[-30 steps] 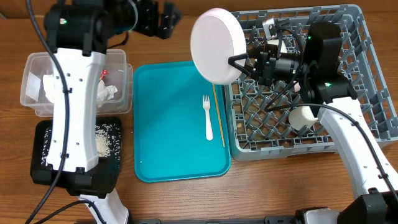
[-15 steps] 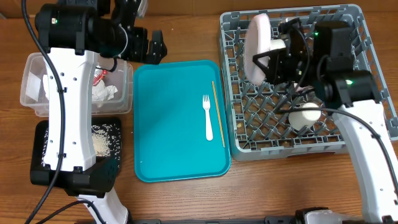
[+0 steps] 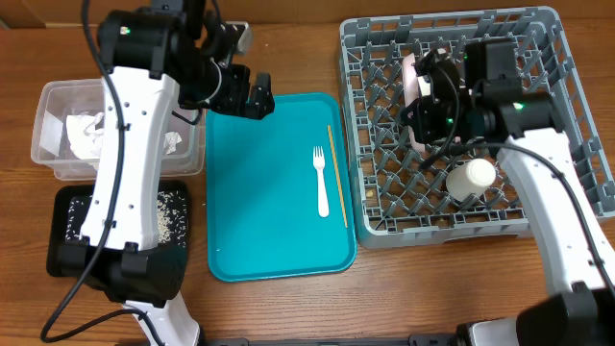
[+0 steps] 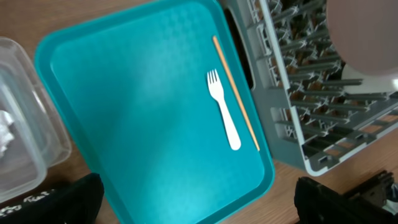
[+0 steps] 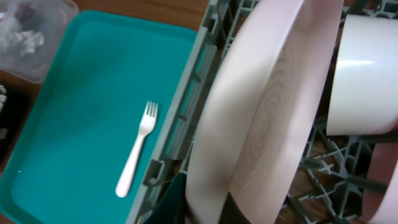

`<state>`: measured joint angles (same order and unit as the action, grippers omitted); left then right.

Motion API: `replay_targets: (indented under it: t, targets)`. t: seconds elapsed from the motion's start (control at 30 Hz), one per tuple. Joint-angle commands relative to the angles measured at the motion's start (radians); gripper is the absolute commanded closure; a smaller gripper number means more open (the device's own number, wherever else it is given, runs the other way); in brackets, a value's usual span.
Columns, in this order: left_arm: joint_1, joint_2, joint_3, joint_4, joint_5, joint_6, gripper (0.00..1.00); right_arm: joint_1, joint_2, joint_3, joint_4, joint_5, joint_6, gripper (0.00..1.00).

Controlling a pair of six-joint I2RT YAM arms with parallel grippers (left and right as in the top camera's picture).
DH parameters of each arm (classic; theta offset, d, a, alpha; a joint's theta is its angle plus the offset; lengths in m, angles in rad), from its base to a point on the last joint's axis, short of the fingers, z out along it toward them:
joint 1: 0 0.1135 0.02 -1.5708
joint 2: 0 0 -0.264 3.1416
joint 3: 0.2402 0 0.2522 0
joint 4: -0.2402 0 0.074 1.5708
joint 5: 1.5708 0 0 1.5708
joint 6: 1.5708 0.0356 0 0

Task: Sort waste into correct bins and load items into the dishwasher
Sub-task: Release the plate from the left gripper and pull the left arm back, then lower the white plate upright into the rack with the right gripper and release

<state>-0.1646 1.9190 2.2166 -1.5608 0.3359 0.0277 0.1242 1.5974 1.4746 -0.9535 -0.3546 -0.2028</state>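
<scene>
The empty pegs by the dish rack's tray side are below my right gripper, to the left in the overhead view, so it should move that way, lower and release the plate next.
My right gripper is shut on the pale pink plate, which stands on edge among the pegs of the grey dish rack. In the right wrist view the plate fills the middle, clamped at its lower rim. A white cup lies in the rack beside it. The white fork and tan chopstick lie on the teal tray. My left gripper is open and empty above the tray's far left corner; its view shows the fork and chopstick.
The clear tub with crumpled napkins stands at the left. The black tray with white rice lies in front of it. My left arm crosses over both. The rack's left wall touches the teal tray.
My right gripper has carried the pink plate down into the rack and turned it on edge. My left gripper has moved down and closer to the teal tray's corner.
</scene>
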Motion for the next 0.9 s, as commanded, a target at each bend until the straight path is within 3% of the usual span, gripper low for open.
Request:
replay_targets:
  t: [0.0, 0.47, 0.87]
  targets:
    - [-0.007, 0.007, -0.058, 0.02, -0.003, -0.01, 0.0, 0.001, 0.018, 0.019, 0.017, -0.09, -0.014, 0.96]
    - [-0.007, 0.007, -0.127, 0.045, -0.003, -0.01, 0.0, 0.001, 0.008, 0.161, -0.054, -0.156, -0.01, 0.96]
    - [-0.011, 0.007, -0.127, 0.043, -0.003, -0.01, 0.0, 0.001, 0.06, 0.079, -0.063, -0.139, -0.015, 0.96]
